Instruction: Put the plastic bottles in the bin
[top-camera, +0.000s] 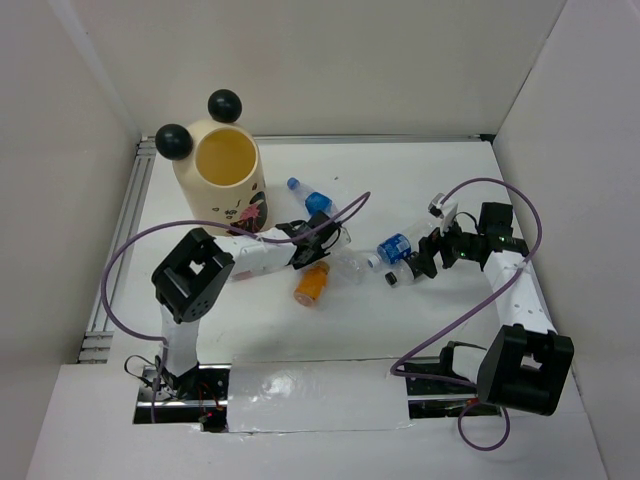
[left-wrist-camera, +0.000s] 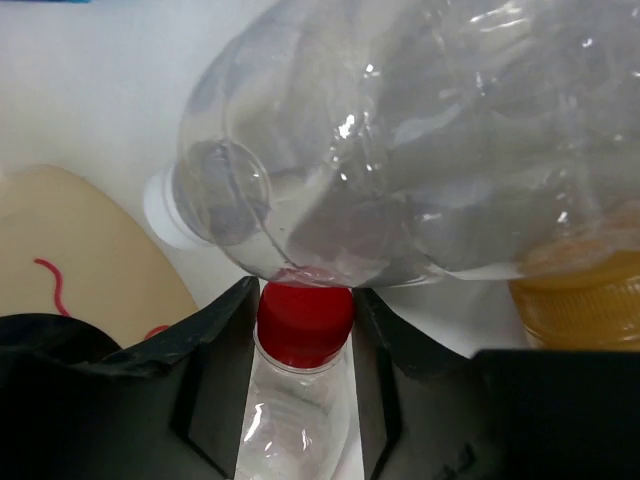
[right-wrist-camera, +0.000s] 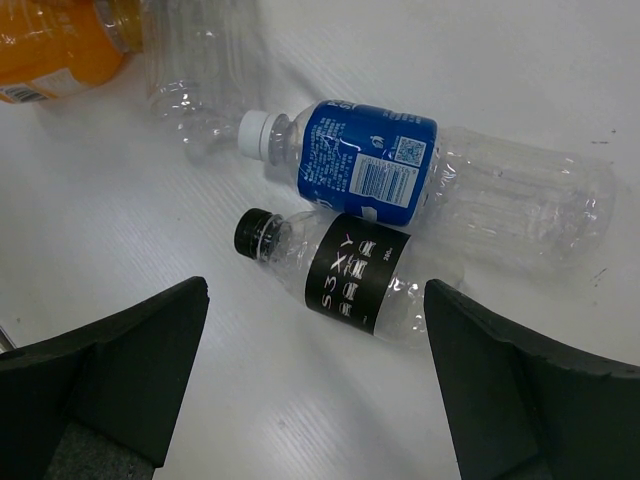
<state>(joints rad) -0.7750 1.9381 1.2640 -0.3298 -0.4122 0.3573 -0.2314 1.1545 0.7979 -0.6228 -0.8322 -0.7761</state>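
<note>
The left gripper raises the bottle it holds over the rim of the bin's opening (top-camera: 226, 158), above and left in the top view, and releases it next.
The bin (top-camera: 222, 178), cream with black ball ears, stands at the back left. My left gripper (left-wrist-camera: 305, 303) is shut on the neck of a clear plastic bottle with a red cap (left-wrist-camera: 304, 322), right of the bin; in the top view this gripper (top-camera: 318, 238) is by the table's middle. A larger clear bottle (left-wrist-camera: 420, 140) lies just ahead of it, and an orange bottle (left-wrist-camera: 585, 300) is at its right. My right gripper (right-wrist-camera: 315, 290) is open just above a black-label bottle (right-wrist-camera: 355, 275), its fingers on either side. A blue-label bottle (right-wrist-camera: 400, 165) lies behind that one.
A blue-capped bottle (top-camera: 310, 196) lies behind the left gripper, near the bin. The orange bottle (top-camera: 312, 283) rests in front of the left gripper. Purple cables (top-camera: 130, 250) loop over both arms. White walls enclose the table on three sides.
</note>
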